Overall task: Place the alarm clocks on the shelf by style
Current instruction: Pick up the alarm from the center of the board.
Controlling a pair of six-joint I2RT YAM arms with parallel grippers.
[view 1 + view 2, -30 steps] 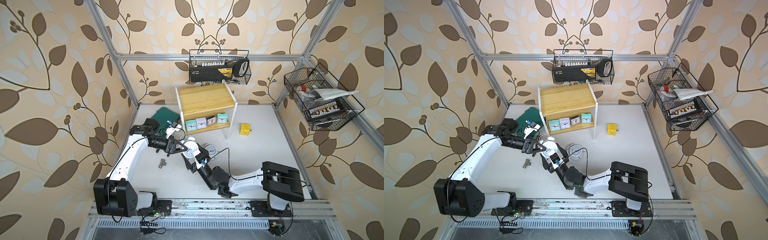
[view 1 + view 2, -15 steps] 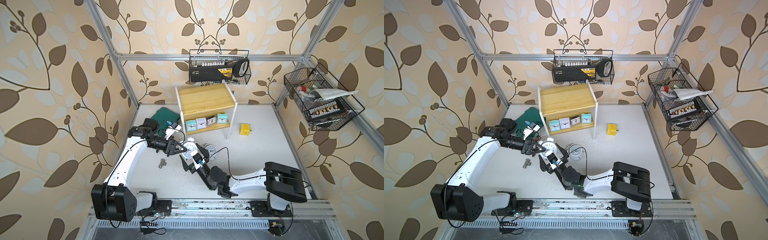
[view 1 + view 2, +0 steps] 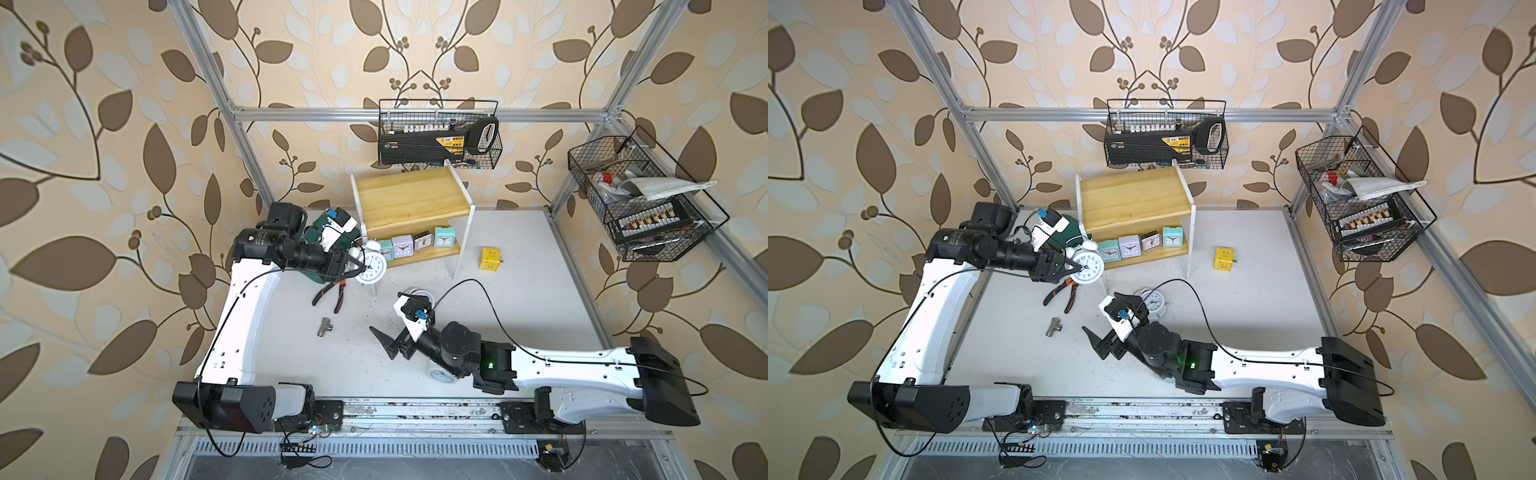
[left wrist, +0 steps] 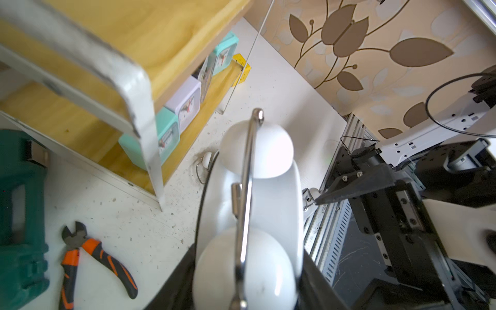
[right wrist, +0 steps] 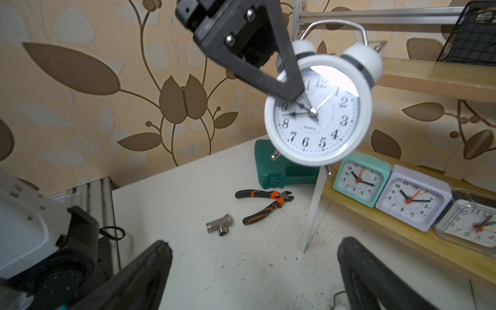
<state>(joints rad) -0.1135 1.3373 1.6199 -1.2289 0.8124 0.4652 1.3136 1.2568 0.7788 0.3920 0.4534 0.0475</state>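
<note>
The bare board above the square clocks is farther outward, so the robot's left gripper will next raise the clock outward onto its end by the green case (image 4: 121, 33) and let it go.
My left gripper (image 3: 358, 266) is shut on a white twin-bell alarm clock (image 3: 372, 269) (image 5: 319, 120), held in the air by the front left leg of the shelf (image 3: 409, 199). In the left wrist view the jaws press the clock (image 4: 249, 214) from both sides. Several square alarm clocks, such as a mint one (image 3: 384, 248) and a lilac one (image 3: 402, 246), line the lower board. My right gripper (image 3: 387, 316) (image 5: 255, 268) hangs open and empty over mid-table. Another twin-bell clock (image 3: 1152, 300) lies on its back behind it, and a third (image 3: 441, 375) lies under the right arm.
Orange-handled pliers (image 3: 332, 295) and a metal tee fitting (image 3: 325, 330) lie on the table left of the right gripper. A green case (image 3: 332, 237) sits behind the left wrist. A yellow cube (image 3: 490, 258) is right of the shelf. Wire baskets (image 3: 438, 137) (image 3: 640, 199) hang on the walls.
My right gripper has opened, let go of the twin-bell clock and drawn back toward the table's front. The left gripper has carried the clock up toward the shelf's left side.
</note>
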